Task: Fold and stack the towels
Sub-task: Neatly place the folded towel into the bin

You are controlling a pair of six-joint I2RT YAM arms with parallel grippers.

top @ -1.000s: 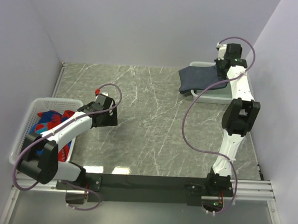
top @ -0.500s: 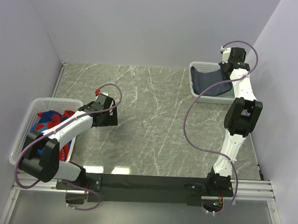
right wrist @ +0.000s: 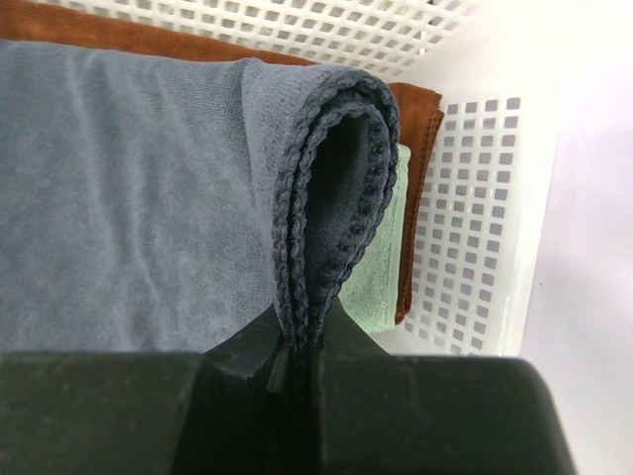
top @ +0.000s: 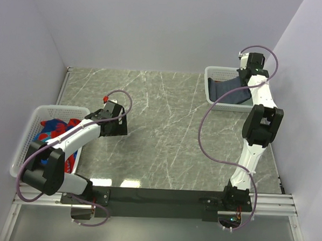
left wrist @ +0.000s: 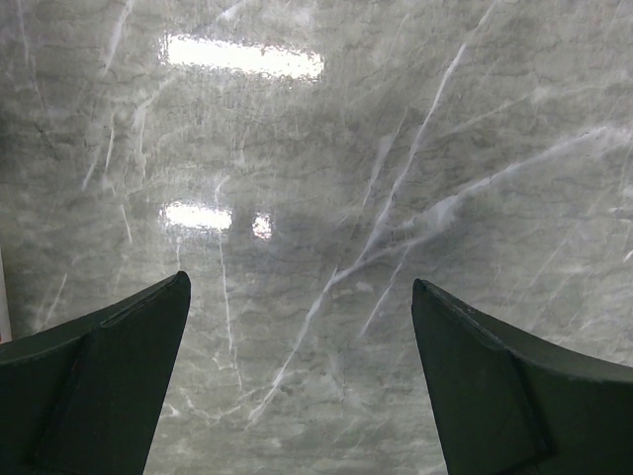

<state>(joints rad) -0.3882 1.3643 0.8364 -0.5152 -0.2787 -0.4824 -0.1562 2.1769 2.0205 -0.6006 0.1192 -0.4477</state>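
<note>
The pinched edge of the slate-blue towel curls up off the stack, so I will lower my right gripper into the basket and lay that edge down over the mint-green towel (right wrist: 372, 279).
My right gripper (top: 244, 73) is shut on the folded edge of the dark slate-blue towel (top: 227, 87), which lies in the white mesh basket (top: 210, 96) at the back right. In the right wrist view the slate-blue towel (right wrist: 129, 188) covers a rust-brown towel (right wrist: 420, 148) and a pale mint-green towel (right wrist: 381, 267), and my right gripper (right wrist: 302, 341) pinches its fold. My left gripper (top: 117, 126) hangs open and empty over the bare marble table (left wrist: 326, 178). Red and blue patterned towels (top: 55, 131) lie in the left basket.
The left white mesh basket (top: 24, 146) stands at the table's left edge, beside my left arm. Pale walls close the table in on the left, back and right. A black rail (top: 157, 197) with both arm bases runs along the near edge.
My right gripper has pulled the slate-blue towel from over the basket's left rim back into the basket, moving right and slightly to the front. The left arm has not moved.
</note>
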